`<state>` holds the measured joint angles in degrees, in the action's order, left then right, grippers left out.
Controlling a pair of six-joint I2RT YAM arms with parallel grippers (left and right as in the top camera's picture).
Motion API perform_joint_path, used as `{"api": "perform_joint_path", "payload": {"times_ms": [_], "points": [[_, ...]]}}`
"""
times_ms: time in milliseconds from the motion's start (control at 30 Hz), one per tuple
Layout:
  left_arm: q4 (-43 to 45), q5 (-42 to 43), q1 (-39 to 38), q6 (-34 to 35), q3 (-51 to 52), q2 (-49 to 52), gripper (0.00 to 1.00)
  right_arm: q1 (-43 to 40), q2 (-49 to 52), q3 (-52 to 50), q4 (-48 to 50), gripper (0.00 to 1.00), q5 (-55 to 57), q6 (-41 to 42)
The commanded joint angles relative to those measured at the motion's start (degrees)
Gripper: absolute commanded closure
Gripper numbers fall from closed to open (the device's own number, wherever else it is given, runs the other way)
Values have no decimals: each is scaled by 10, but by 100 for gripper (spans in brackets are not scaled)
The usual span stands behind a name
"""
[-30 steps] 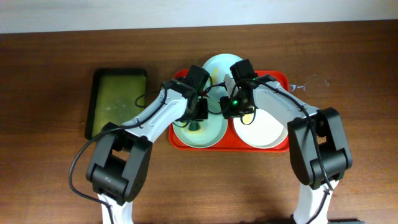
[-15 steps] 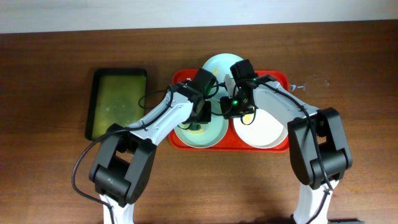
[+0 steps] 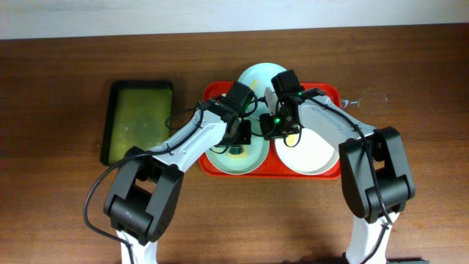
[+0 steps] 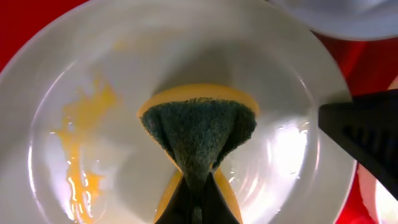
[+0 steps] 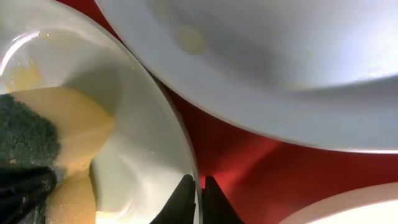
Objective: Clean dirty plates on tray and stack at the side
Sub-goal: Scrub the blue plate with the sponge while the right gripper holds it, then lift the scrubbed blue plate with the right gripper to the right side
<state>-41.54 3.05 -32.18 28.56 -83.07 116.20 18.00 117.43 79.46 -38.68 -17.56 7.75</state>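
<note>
I will next lift the plate with my right gripper, carry it past the tray, lower and release it: the open tabletop is to that gripper's right in the overhead view.
Three plates lie on the red tray (image 3: 330, 94): a mint plate (image 3: 253, 158) at front left, a mint plate (image 3: 256, 75) at the back, a white plate (image 3: 311, 154) at front right. My left gripper (image 3: 238, 136) is shut on a yellow sponge with a dark green pad (image 4: 198, 134), pressed onto the front-left plate (image 4: 124, 50), which has yellow smears (image 4: 84, 124). My right gripper (image 5: 198, 186) is shut on that plate's rim (image 5: 177, 134), with the red tray (image 5: 249, 168) beside it and the back plate (image 5: 280, 68) above.
A smaller dark tray with a green inside (image 3: 139, 117) lies on the brown table left of the red tray. A clear, faint object (image 3: 370, 97) lies right of the tray.
My left gripper with the sponge has moved a little to the right across the front-left plate. My right arm has stayed still.
</note>
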Motion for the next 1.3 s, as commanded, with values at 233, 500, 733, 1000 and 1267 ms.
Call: {"api": "perform_joint_path", "payload": {"times_ms": [233,500,733,1000,1267], "points": [[-80,-265,7,1,-16,27,100,4,10,5,0,91,3,0],[20,-49,7,4,-9,-14,100,4,10,5,-1,92,3,0],[-42,-201,46,5,-4,31,100,4,10,5,-5,96,3,0],[-97,-69,177,5,-9,-220,100,5,-56,131,-113,96,28,-46],[-162,-71,290,5,16,-239,100,251,-76,287,-246,96,779,-46]]}}
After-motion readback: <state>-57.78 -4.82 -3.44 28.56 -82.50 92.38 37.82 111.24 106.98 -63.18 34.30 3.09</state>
